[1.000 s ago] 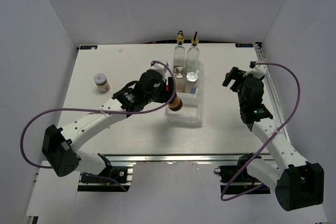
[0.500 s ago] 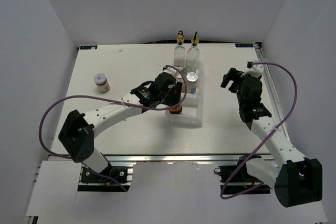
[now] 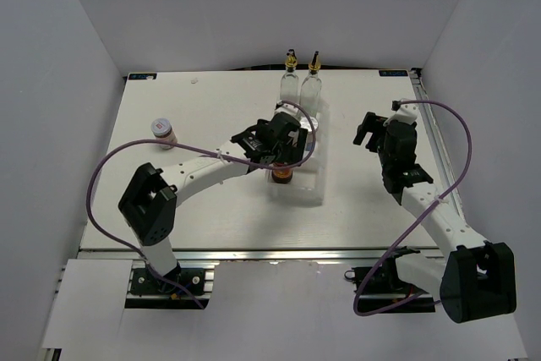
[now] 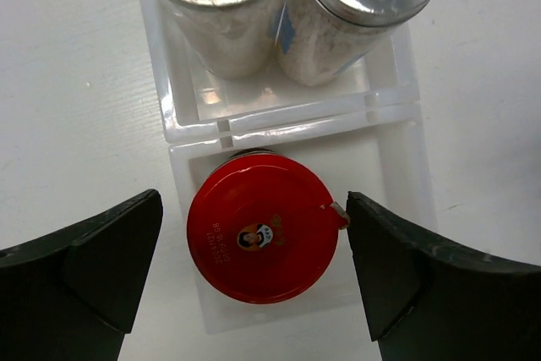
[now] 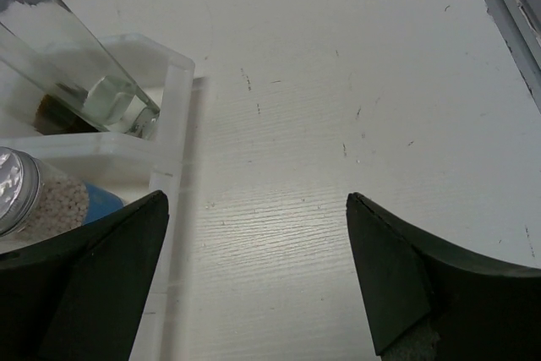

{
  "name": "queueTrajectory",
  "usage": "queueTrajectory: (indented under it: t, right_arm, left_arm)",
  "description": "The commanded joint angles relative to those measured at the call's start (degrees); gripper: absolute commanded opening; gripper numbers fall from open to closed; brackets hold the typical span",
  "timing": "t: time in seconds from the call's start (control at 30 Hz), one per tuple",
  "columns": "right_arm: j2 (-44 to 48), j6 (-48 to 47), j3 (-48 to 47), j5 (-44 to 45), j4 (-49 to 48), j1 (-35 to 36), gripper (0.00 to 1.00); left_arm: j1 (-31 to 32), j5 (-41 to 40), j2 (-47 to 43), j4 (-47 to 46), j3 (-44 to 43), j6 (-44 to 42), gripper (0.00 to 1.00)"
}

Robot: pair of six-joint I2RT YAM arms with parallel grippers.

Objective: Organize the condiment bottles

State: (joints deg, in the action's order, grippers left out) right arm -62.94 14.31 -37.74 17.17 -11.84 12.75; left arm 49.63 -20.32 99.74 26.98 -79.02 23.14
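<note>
Next, my left gripper rises, crosses to its left in the top view and lowers around the white-lidded jar's lid (image 3: pixel 161 127), since that jar stands there, outside the tray.
The red-capped brown jar (image 4: pixel 262 238) stands upright in the near compartment of the white tray (image 4: pixel 279 120). My left gripper (image 4: pixel 254 251) is open, a finger on each side of the cap; the right finger (image 4: pixel 397 268) almost touches the cap's small tab. Two silver-lidded shakers (image 4: pixel 224 6) (image 4: pixel 363 6) fill the compartment beyond. From above, the left gripper (image 3: pixel 283 156) hangs over the jar (image 3: pixel 281 176) and two tall gold-topped bottles (image 3: pixel 290 82) (image 3: pixel 311 82) stand at the tray's far end. A small white-lidded jar (image 3: pixel 163 133) sits alone on the table's left. My right gripper (image 3: pixel 365 131) is open over bare table right of the tray.
In the right wrist view the tray's right wall (image 5: pixel 173 166) runs down the left, with a glass bottle (image 5: pixel 84 65) and a shaker (image 5: pixel 34 192) behind it. A metal rail (image 3: pixel 435 141) borders the table's right edge. White walls enclose the table on three sides.
My left arm reached further over the tray, set the red-capped jar down in the near compartment, and its jaws opened off it. The right arm shifted only slightly.
</note>
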Motion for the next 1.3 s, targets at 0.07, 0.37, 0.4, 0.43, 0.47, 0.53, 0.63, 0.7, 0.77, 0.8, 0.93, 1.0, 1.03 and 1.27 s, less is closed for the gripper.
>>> queueTrajectory:
  t: [0.07,0.37,0.4,0.43,0.47,0.53,0.63,0.7,0.77,0.8,0.93,1.0,1.03,1.27]
  right_arm:
    - [2.11,-1.21,-2.34,-0.64,-1.08,-0.36,0.89]
    - [6.07,-3.49,-0.5,-4.95,-3.1,-0.27,0.89]
    - [5.9,-3.76,-0.58,-4.69,-3.02,-0.27,0.89]
    - [5.55,-3.76,-1.19,-4.6,-1.89,-0.27,0.89]
    - [4.94,-3.85,-1.46,-4.43,-1.44,-0.36,0.89]
    - [4.32,-3.76,-1.73,-4.51,-1.26,-0.27,0.89]
    - [3.26,-3.85,-2.08,-5.13,-1.26,-0.27,0.89]
    - [2.65,-3.85,-2.43,-5.04,-1.26,-0.27,0.89]
    - [2.12,-4.02,-2.69,-5.13,-1.09,-0.36,0.89]
    - [1.94,-3.94,-2.52,-5.13,-1.17,-0.27,0.89]
    - [1.5,-4.2,-2.78,-5.48,-1.17,-0.36,0.89]
    - [1.59,-4.2,-2.78,-5.04,-1.17,-0.36,0.89]
    - [1.59,-4.2,-2.78,-4.69,-1.09,-0.36,0.89]
    - [2.47,-4.2,-2.43,-4.87,-1.0,-0.27,0.89]
  left_arm:
    - [0.38,-6.13,-7.71,1.67,-2.37,0.42,0.98]
    - [-12.04,-23.55,-21.94,4.14,6.5,7.89,0.98]
    - [-15.66,-22.5,-22.57,3.26,9.47,9.54,0.98]
    - [-18.92,-20.31,-22.84,3.25,10.46,10.17,0.98]
    - [-24.61,-20.2,-22.67,3.08,11.34,10.52,0.98]
    - [-28.95,-19.51,-22.14,1.59,13.36,10.53,0.98]
    - [-35.11,-14.41,-20.3,-1.58,15.21,8.86,0.98]
    - [-38.54,-13.88,-18.81,-2.2,15.39,7.46,0.98]
    - [-41.87,-12.74,-16.26,-3.59,15.3,5.53,0.98]
    - [-43.02,-11.25,-14.33,-5.0,15.3,4.39,0.98]
    - [-49.08,-5.72,-8.89,-8.87,12.94,1.92,0.98]
    - [-49.54,-4.56,-6.15,-9.58,11.44,0.07,0.98]
    - [-49.54,-4.82,-3.79,-9.75,10.13,-0.63,0.98]
    - [-49.54,-1.57,4.22,-12.74,4.94,-3.71,0.98]
